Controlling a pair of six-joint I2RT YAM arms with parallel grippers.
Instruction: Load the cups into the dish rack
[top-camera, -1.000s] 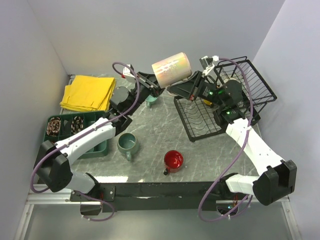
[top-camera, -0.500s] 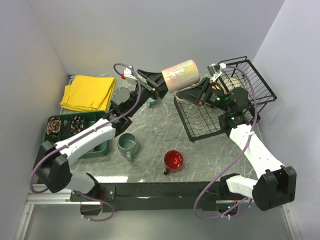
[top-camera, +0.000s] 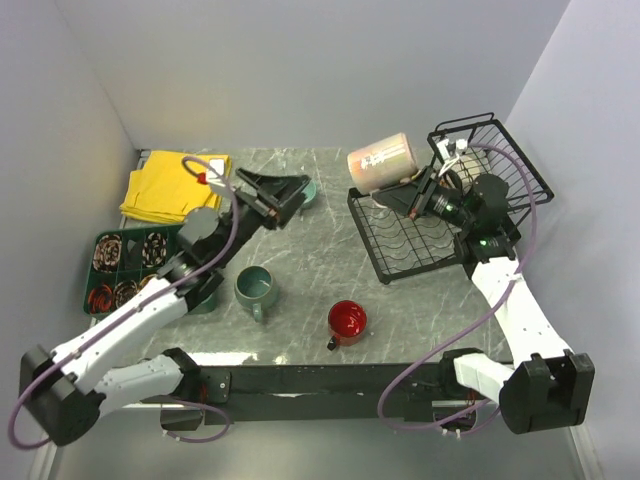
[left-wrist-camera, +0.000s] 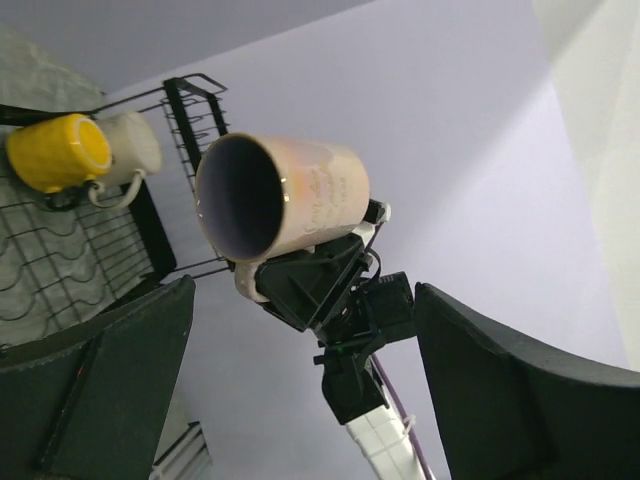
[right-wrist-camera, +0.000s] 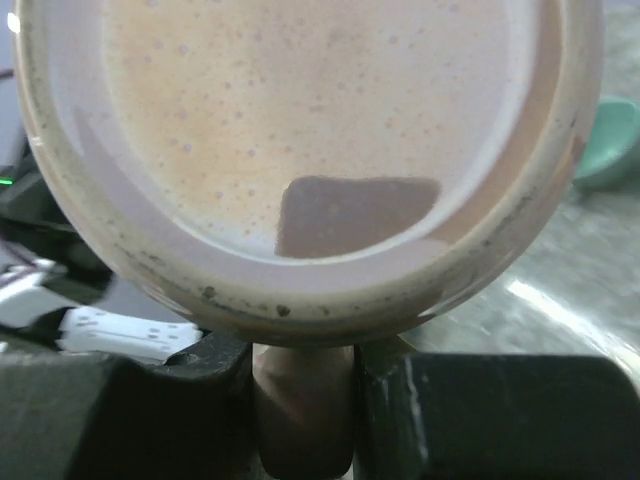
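I need to turn my right gripper down next and lower the pale pink cup opening-first to release it, as the rack's empty far corner (top-camera: 375, 209) is below my gripper.
The pale pink cup (top-camera: 380, 160) lies tilted in the air over the far left corner of the black dish rack (top-camera: 400, 250). My right gripper (top-camera: 418, 192) is shut on its handle (right-wrist-camera: 305, 410), and the cup's base (right-wrist-camera: 300, 130) fills the right wrist view. My left gripper (top-camera: 285, 195) stands open and empty, left of the cup and apart from it; its fingers (left-wrist-camera: 100, 380) frame the pink cup (left-wrist-camera: 285, 195). A yellow cup (left-wrist-camera: 60, 150) and a cream-handled cup (left-wrist-camera: 135, 145) sit in the rack (left-wrist-camera: 150, 230). The small teal cup (top-camera: 308, 190) peeks out behind the left fingers.
A grey-green cup (top-camera: 254, 288) and a shiny red cup (top-camera: 347, 320) stand on the marble table near the front. A folded yellow cloth (top-camera: 178, 185) lies at the back left, with a green compartment tray (top-camera: 130, 265) in front of it. The rack's tall basket (top-camera: 495, 160) is at the far right.
My left gripper opened, let go of the pink cup and drew back to the left. The right gripper carried the cup rightward over the rack.
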